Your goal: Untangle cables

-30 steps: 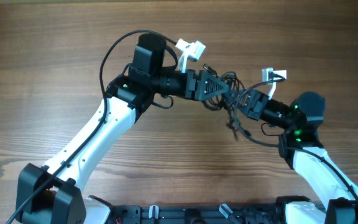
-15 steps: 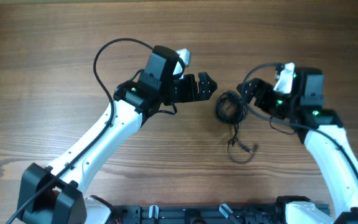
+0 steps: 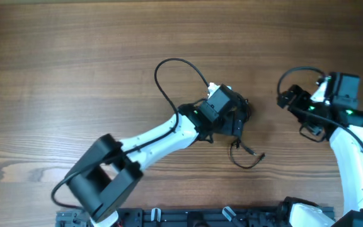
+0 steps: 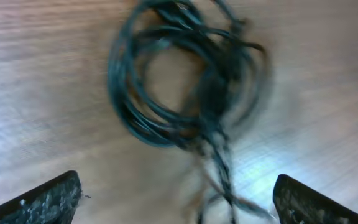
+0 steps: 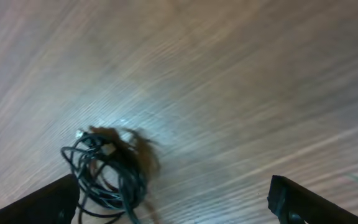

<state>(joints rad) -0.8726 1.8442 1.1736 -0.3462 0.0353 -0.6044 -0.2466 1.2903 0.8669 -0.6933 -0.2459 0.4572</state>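
Note:
The robot's left gripper needs to move down and toward the left in its wrist view onto the coil's outer edge (image 4: 131,122), because the bare wood beside that edge of the coil leaves room for the fingers.
The cables (image 4: 185,81) are a small black tangle of thin cords lying on the wooden table (image 3: 74,75). In the overhead view the cables (image 3: 247,110) are partly hidden under my left gripper (image 3: 237,121), and a loose strand (image 3: 247,161) trails toward the front. My left gripper (image 4: 179,205) hovers over the tangle, open, with only that strand running on the table between its fingertips (image 4: 48,199). My right gripper (image 3: 288,99) stands apart to the right, open and empty. In the right wrist view the cables (image 5: 104,171) lie ahead, close to its left finger (image 5: 42,205).
The left arm's own thick black cable (image 3: 169,75) loops over the table behind the gripper. The arms' base rail (image 3: 232,217) runs along the front edge. Bare wood shows on the left and far side.
Both grippers have opened and let go of the tangle, which now lies on the table. The right arm has pulled back to the right; the left arm has swung right, over the tangle.

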